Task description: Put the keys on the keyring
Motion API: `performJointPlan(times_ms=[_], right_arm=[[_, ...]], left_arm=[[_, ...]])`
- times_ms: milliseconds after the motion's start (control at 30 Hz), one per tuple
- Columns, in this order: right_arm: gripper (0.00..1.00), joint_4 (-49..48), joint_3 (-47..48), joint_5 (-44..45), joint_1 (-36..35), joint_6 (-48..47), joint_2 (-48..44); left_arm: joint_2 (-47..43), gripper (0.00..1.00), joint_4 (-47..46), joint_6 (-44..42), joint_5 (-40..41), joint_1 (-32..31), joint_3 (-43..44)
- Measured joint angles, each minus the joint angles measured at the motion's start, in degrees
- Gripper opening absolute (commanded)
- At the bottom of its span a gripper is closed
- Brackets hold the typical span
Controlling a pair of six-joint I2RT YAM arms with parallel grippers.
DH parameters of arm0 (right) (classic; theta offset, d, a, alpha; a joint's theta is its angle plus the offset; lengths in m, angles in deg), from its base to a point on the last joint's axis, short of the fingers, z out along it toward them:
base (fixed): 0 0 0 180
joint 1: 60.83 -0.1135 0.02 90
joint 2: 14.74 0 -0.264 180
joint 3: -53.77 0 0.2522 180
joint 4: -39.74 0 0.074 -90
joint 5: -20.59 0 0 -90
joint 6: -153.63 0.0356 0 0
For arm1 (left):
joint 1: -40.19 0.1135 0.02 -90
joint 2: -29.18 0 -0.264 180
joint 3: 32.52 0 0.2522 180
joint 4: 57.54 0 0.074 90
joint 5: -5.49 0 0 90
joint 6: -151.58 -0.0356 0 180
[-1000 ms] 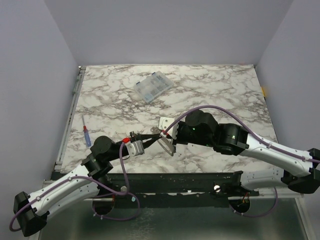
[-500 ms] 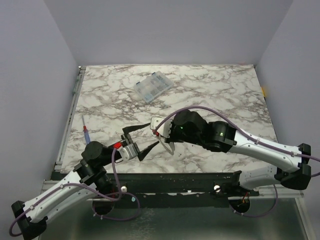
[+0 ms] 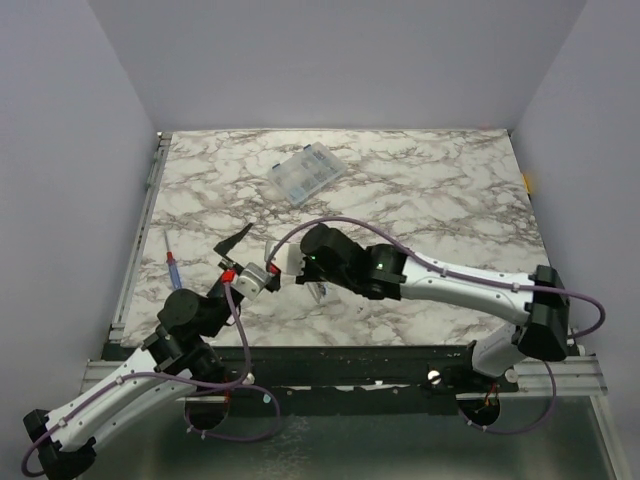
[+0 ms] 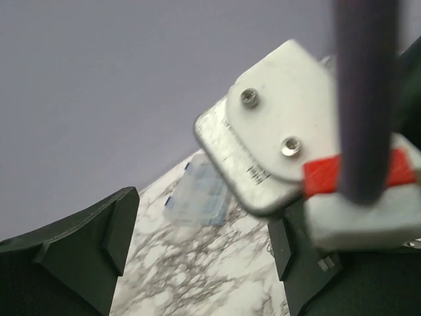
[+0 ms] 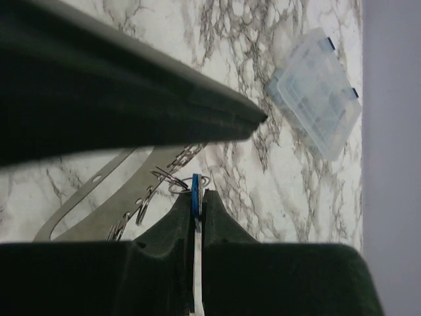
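My right gripper lowers toward the marble [image 3: 303, 293] [image 5: 202, 167] next, away from my open left gripper, as a wire ring already loops at the blue key tag's end.
My right gripper [image 5: 196, 197] is shut on a small blue-headed key [image 5: 196, 186], held edge-on between the fingers. Just past the fingertips is the keyring [image 5: 85, 209], a pale grey oval loop with small wire rings along it. I cannot tell whether it hangs from the key or rests on the table. From above, the right gripper [image 3: 300, 275] is low over the near-left of the marble, with a pale bit of the keyring [image 3: 318, 291] below it. My left gripper [image 3: 253, 257] stands wide open right beside it, empty [image 4: 204, 263].
A clear plastic compartment box [image 3: 307, 173] lies at the back of the marble table [image 3: 450, 200]. A red-and-blue screwdriver [image 3: 174, 270] lies near the left edge. In the left wrist view the right wrist's white housing [image 4: 276, 145] fills the upper right. A dark left finger [image 5: 131, 112] crosses the right wrist view.
The left gripper went from shut to wide open and drew back to the left. The right arm swung left toward it, carrying the key and keyring along.
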Motion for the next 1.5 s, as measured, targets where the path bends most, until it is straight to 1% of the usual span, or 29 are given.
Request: performJointPlan(times_ms=[133,233,333,467,567,667,867,1133,1267,1367,1500], right_arm=[[0.01,-5.3,2.0,0.9,0.8,-0.4,7.7],[0.01,-7.5,6.4,1.0,2.5,-1.1,13.3],[0.01,-10.1,11.5,0.9,3.5,-1.7,19.4],[0.01,-13.3,14.8,0.7,4.5,-1.1,23.9],[0.01,-15.3,13.7,0.4,4.7,0.6,24.9],[0.01,-17.9,9.0,-0.5,5.3,3.1,24.3],[0.01,-19.2,1.7,-3.3,6.5,7.0,24.0],[0.01,-18.6,-0.2,-3.9,7.3,8.7,23.4],[0.01,-15.4,-0.7,-2.8,9.3,10.7,23.4],[0.01,-7.8,-3.1,-0.1,12.7,11.0,25.1],[0.03,-3.5,-4.3,3.8,14.4,10.9,26.0]], left_arm=[[-1.8,0.83,2.8,-1.7,9.3,0.0,-1.0],[-3.5,0.83,2.9,-2.4,15.3,0.4,-1.4],[-5.2,0.83,2.1,-2.5,20.5,1.1,-1.4],[-6.3,0.82,2.2,-2.6,25.3,2.8,-1.9],[-6.4,0.82,2.7,-2.5,26.1,3.6,-2.5],[-5.5,0.82,4.2,-2.0,25.1,4.2,-3.3],[-2.7,0.82,8.6,-0.1,18.9,6.2,-4.9],[-1.6,0.82,9.4,2.3,13.0,9.1,-5.0],[-1.5,0.82,9.9,3.2,12.5,10.3,-5.0],[-1.8,0.82,5.5,3.1,15.1,11.8,-4.3],[-2.4,0.82,-0.7,3.6,16.2,12.5,-2.3]])
